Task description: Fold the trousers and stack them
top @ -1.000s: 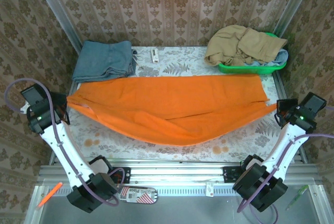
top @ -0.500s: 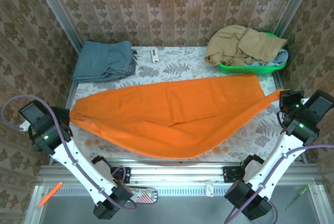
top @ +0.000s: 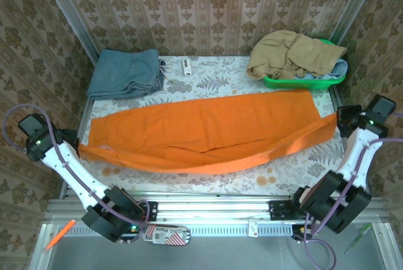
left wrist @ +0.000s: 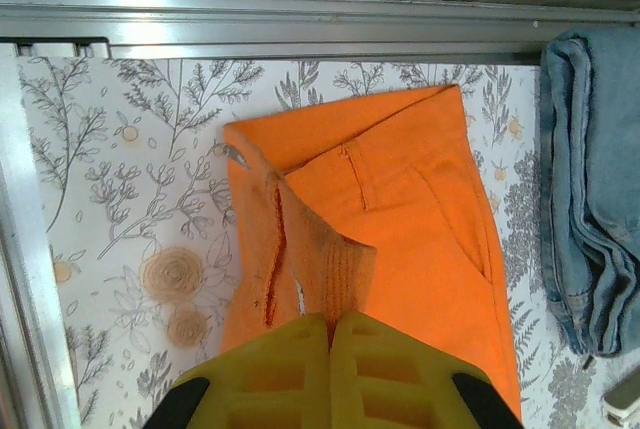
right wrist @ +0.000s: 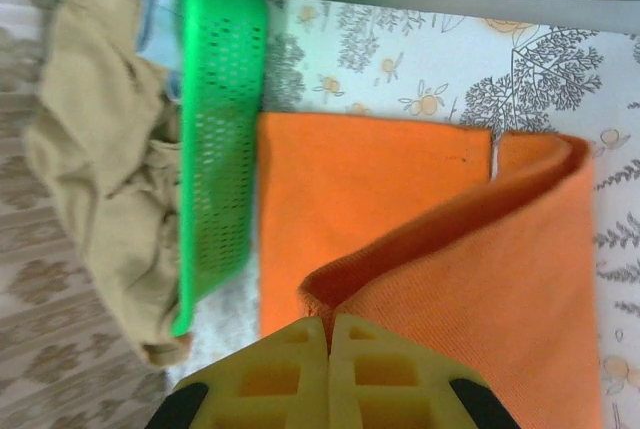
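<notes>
The far corner by the green basket (top: 308,92) (right wrist: 272,127) is outward of my right gripper. My right gripper will carry the trousers' ribbed edge outward over that corner and let it go.
The bright orange trousers (top: 208,133) stretch across the table from left to right, folded lengthwise. My left gripper (top: 77,149) is shut on the waistband end (left wrist: 345,279) at the table's left edge. My right gripper (top: 339,122) is shut on the leg-cuff end (right wrist: 345,299) at the right edge, where the upper layer curls over the lower one (right wrist: 370,209). The near edge of the cloth hangs between the two grips, slightly lifted above the table.
A folded blue-grey garment (top: 124,72) lies at the back left, also (left wrist: 590,179). A green basket (top: 305,81) holding a tan garment (top: 293,53) sits at the back right, close to my right gripper (right wrist: 215,129). A small white object (top: 186,66) lies at the back.
Both arms have shifted: the left gripper moved down and outward, the right moved back. The hanging belly of the trousers has flattened into a narrower, straighter band on the table.
</notes>
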Robot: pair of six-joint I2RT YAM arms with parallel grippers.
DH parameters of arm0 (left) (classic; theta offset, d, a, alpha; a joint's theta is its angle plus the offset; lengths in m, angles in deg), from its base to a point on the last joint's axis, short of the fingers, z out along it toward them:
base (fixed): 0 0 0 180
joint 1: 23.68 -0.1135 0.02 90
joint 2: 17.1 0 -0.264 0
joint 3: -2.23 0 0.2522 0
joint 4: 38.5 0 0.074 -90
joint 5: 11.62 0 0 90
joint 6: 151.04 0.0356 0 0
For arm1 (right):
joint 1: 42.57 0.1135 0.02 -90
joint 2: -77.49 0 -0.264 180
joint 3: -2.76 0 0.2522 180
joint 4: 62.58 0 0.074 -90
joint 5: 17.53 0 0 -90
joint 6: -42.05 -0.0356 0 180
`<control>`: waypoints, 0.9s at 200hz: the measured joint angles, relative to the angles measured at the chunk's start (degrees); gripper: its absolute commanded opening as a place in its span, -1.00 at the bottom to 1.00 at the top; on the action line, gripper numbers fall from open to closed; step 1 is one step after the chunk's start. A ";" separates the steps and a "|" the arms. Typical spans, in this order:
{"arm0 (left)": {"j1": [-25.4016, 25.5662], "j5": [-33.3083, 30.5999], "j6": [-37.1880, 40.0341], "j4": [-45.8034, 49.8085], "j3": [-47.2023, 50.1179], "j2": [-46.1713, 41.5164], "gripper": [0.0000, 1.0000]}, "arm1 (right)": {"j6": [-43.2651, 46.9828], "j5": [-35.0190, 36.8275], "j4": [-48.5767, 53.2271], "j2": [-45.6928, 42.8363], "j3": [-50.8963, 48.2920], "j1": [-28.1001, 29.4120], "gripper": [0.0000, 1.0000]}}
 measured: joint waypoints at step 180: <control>11.54 -3.54 1.25 -6.80 -20.48 30.38 -1.00 | -0.17 9.07 -6.25 28.22 18.05 10.71 -1.00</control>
